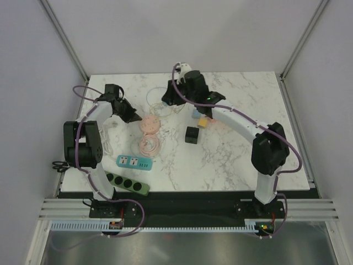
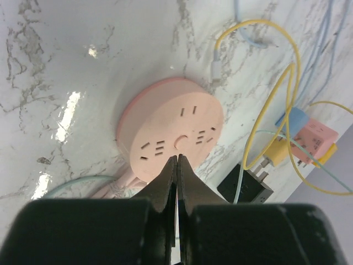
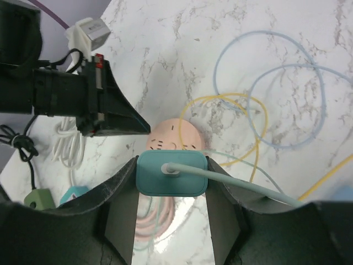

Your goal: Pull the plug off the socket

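Note:
My right gripper needs to move back and down next, to the bare tabletop beside the black adapter. It should release the teal plug there, as the plug is already clear of the socket.
A round pink socket lies on the marble table, and all its slots show empty in the left wrist view. It also shows in the top view and in the right wrist view. My right gripper is shut on a teal plug with a pale teal cable, and holds it above the socket, clear of it. My left gripper is shut and empty, its tips at the socket's near edge. In the top view the left gripper is left of the socket and the right gripper is behind it.
A coiled pink cable lies in front of the socket. A black adapter, yellow, blue and pink plugs and loose yellow and blue cables lie to the right. A teal power strip and a green one lie near the front left.

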